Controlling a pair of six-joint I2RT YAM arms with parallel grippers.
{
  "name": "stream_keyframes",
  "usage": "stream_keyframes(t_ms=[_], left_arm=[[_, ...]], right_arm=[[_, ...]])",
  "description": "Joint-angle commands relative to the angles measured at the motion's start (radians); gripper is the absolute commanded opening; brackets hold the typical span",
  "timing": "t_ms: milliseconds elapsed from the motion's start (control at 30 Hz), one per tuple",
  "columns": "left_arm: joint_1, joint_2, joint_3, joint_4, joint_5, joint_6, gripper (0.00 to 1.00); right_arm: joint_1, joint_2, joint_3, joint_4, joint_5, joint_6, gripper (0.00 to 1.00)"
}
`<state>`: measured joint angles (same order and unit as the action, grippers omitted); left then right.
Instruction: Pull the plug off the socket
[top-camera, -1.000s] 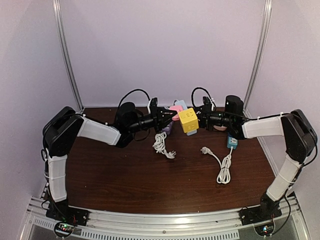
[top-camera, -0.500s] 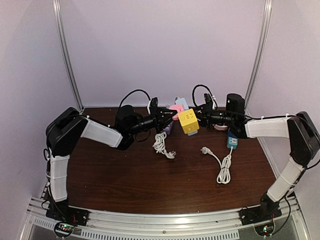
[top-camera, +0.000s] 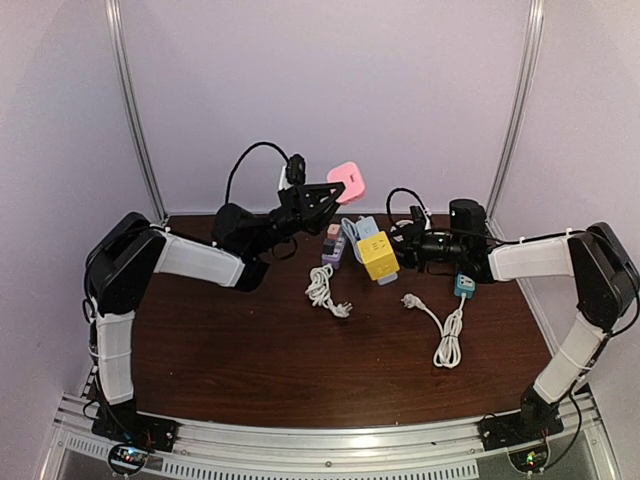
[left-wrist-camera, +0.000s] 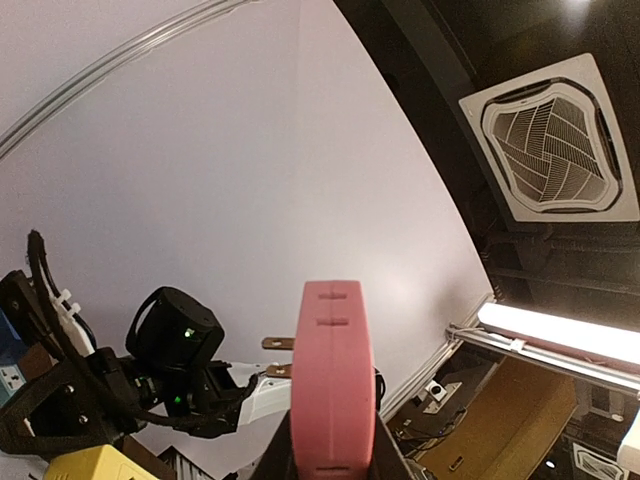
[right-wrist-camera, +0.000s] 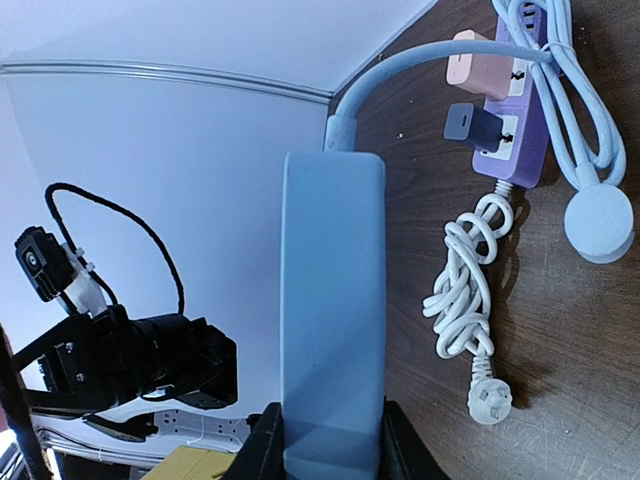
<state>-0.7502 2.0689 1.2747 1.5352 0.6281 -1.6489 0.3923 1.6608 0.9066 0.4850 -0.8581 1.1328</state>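
The left gripper lowers and tips down to the left in the top view next, releasing the pink plug on the tabletop, as its prongs are bare.
My left gripper (top-camera: 335, 192) is shut on a pink plug (top-camera: 346, 181) and holds it high in the air, apart from the socket. In the left wrist view the pink plug (left-wrist-camera: 332, 380) fills the jaws and its two metal prongs (left-wrist-camera: 279, 343) are bare. My right gripper (top-camera: 398, 250) is shut on the light blue socket strip (right-wrist-camera: 332, 340), which lies low over the table. The yellow cube (top-camera: 377, 253) is with the strip in front of this gripper. The strip's light blue cable (right-wrist-camera: 400, 75) curves away to a round plug (right-wrist-camera: 598, 222).
A purple power strip (right-wrist-camera: 522, 130) with a peach plug (right-wrist-camera: 480, 65) and a dark blue plug (right-wrist-camera: 475, 127) lies on the table, also in the top view (top-camera: 333, 248). A coiled white cord (top-camera: 322, 288), a second white cord (top-camera: 445, 330) and a teal adapter (top-camera: 465, 285) lie nearby.
My left gripper has risen with the pink plug, up and away from the yellow cube and socket. My right gripper has stayed shut on the socket and sunk slightly.
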Motion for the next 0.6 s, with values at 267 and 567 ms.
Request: stream_keyframes(t_ms=[267,567], left_arm=[[0.210,-0.249,-0.344,-0.644,0.007,0.338,0.00],[0.286,-0.298,-0.013,-1.823,-0.349,1.016,0.00]], right_arm=[[0.006,-0.107,0.174,-0.599,0.470,-0.509,0.00],[0.041,-0.087,0.185,-0.705,0.729,-0.618,0.00]])
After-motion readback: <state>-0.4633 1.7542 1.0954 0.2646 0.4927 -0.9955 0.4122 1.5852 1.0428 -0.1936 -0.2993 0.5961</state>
